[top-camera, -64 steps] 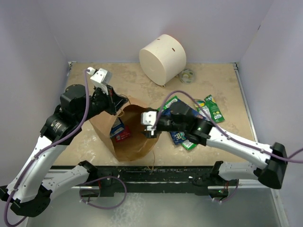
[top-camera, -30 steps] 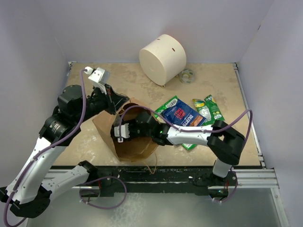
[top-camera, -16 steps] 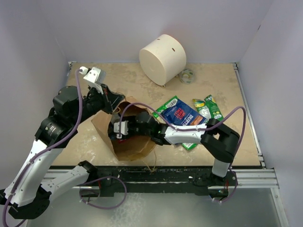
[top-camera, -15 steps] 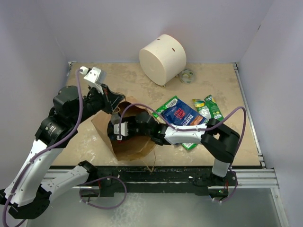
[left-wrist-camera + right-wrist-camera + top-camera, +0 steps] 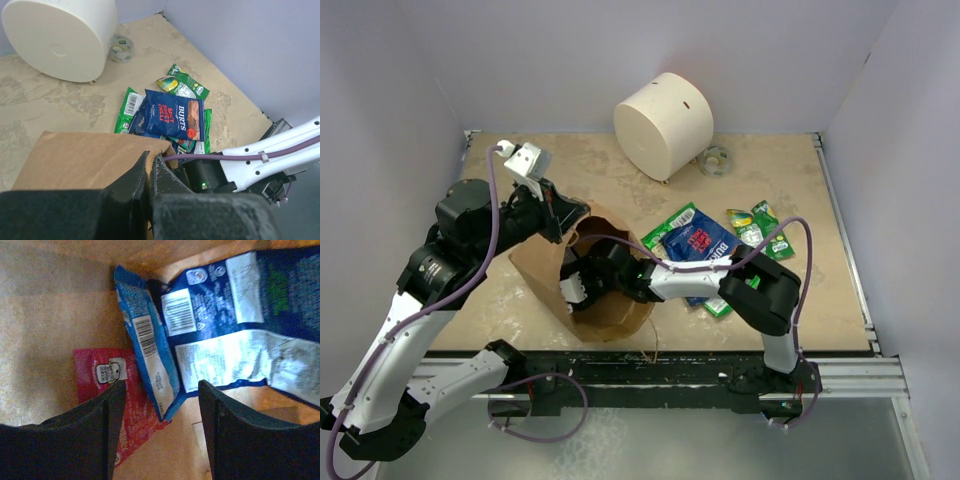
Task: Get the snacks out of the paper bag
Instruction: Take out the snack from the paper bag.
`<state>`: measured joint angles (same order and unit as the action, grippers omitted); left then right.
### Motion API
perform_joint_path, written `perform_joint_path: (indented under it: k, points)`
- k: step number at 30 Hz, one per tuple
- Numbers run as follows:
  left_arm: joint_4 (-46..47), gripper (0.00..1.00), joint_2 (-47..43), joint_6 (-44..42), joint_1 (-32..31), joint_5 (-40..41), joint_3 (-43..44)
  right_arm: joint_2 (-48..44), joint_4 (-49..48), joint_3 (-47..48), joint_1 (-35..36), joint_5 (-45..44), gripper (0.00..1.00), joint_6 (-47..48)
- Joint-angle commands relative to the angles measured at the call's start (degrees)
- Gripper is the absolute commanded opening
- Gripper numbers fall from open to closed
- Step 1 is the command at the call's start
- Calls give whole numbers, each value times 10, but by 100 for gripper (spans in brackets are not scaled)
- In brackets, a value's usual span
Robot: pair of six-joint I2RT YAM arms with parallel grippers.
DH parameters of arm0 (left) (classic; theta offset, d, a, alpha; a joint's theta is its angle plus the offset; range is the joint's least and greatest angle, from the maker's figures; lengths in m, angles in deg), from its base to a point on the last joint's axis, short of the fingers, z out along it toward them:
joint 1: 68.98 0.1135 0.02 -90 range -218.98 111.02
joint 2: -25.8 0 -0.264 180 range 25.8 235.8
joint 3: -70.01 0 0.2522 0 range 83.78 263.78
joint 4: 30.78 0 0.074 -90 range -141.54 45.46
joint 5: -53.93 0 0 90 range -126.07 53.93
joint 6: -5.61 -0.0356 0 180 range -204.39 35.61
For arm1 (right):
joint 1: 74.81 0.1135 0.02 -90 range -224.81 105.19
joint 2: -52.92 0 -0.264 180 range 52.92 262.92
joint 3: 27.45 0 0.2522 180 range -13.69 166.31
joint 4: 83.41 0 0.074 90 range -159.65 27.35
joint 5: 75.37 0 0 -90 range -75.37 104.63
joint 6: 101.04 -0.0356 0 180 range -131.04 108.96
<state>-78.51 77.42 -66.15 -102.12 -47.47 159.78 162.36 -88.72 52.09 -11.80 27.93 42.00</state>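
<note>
The light blue packet's near corner points between my open fingers. My right gripper will next push deeper into the bag onto that corner, turning slightly.
The brown paper bag stands upright with its mouth open. My left gripper is shut on its upper rim, as the left wrist view shows. My right gripper is inside the bag. In the right wrist view it is open, its jaws either side of a light blue packet's corner. A red packet and a dark blue packet lie beside it in the bag. On the table lie a blue packet and green packets.
A big white cylinder stands at the back, with a small clear tape roll to its right. The pile of packets lies just right of the bag. The right arm stretches across it.
My right gripper has moved left from over the packets on the table and gone deep into the bag. My left gripper has kept hold of the rim, and the bag has shifted a little.
</note>
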Motion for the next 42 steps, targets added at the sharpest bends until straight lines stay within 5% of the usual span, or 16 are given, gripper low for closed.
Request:
perform_joint_path:
  k: [1, 9, 17, 24, 42]
  points:
    - [41, 0, -10, 6, -1, -23, 4, 20, 35, 49, 1, 9, 61, 31]
    - [39, 0, -15, 14, -1, -20, -2, 60, -30, 72, 1, -70, 60, -19]
    - [12, 0, -33, 26, -1, -1, -7, 90, -87, 110, -5, -136, 21, -88]
    - [-9, 0, -55, 38, -1, 47, -24, 57, -96, 96, -10, -135, 4, -110]
    - [-35, 0, -54, 29, -1, 121, -31, -146, -19, -43, -10, -115, 0, -125]
